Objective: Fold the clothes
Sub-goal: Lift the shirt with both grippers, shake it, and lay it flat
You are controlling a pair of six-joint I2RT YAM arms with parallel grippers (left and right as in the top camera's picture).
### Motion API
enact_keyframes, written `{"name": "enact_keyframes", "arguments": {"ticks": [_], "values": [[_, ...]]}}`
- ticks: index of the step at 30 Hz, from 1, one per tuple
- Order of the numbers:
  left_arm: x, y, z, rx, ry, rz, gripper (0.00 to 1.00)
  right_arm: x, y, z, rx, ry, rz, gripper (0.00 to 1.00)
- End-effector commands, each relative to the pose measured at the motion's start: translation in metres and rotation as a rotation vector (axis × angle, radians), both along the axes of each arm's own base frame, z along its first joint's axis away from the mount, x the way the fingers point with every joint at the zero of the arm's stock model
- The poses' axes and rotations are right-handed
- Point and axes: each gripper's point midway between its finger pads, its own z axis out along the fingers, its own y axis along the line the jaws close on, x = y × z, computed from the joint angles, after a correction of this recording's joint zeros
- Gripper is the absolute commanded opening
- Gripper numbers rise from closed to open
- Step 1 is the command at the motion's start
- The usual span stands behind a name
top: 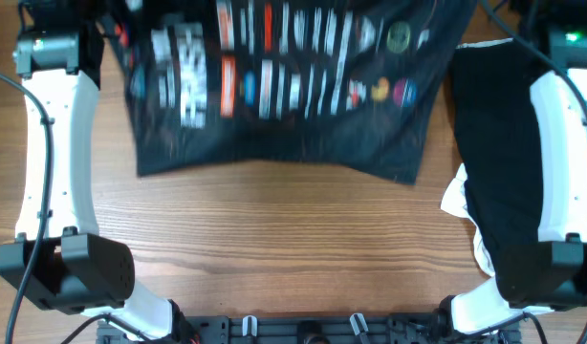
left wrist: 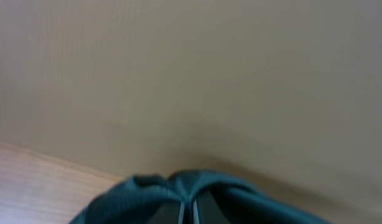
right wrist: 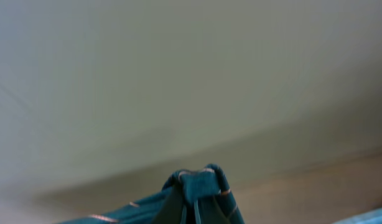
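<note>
My left gripper moves down and back to the tabletop at the collar end of the jersey next and releases, since the jersey (top: 274,105) still hangs raised.
The black jersey (top: 274,105) with orange lines, coloured logos and white lettering hangs spread across the far half of the table, its lower hem in the air above the wood; it looks blurred. In the left wrist view my left gripper (left wrist: 187,205) is shut on a bunched fold of the jersey (left wrist: 129,199). In the right wrist view my right gripper (right wrist: 190,205) is shut on a pinched corner of the jersey (right wrist: 197,180). In the overhead view both grippers are hidden at the jersey's top corners.
A second black garment with white lining (top: 489,162) lies at the right side, under the right arm (top: 561,143). The left arm (top: 59,143) runs along the left edge. The wooden table (top: 274,248) shows in front of the jersey.
</note>
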Motion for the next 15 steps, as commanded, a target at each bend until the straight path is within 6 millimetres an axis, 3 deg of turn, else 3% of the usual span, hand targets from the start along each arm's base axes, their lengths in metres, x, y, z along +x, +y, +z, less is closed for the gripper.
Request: {"name": "enact_keyframes", "arguments": {"ticks": [1, 4, 6, 7, 11, 12, 15], "values": [[-0.032, 0.019, 0.135, -0.048, -0.339, 0.049, 0.04, -0.034, -0.034, 0.11, 0.045, -0.254, -0.104, 0.04], [-0.06, 0.026, 0.195, -0.027, -0.469, 0.065, 0.04, -0.049, -0.047, 0.14, 0.032, -0.317, -0.134, 0.04], [-0.063, 0.021, 0.19, -0.027, -0.413, 0.03, 0.04, -0.049, -0.055, 0.122, 0.012, -0.239, -0.151, 0.04], [-0.06, 0.019, 0.172, -0.039, -0.335, 0.015, 0.04, -0.046, -0.058, 0.097, -0.012, -0.144, -0.168, 0.05], [-0.058, 0.011, 0.046, -0.117, 0.154, 0.017, 0.04, -0.043, -0.062, -0.01, -0.068, 0.248, -0.165, 0.04], [-0.065, 0.006, -0.001, -0.142, 0.333, 0.018, 0.04, -0.047, -0.061, -0.05, -0.084, 0.392, -0.146, 0.04], [-0.091, -0.007, -0.098, -0.142, 0.721, -0.011, 0.04, -0.07, -0.056, -0.14, -0.08, 0.744, -0.096, 0.04]]}}
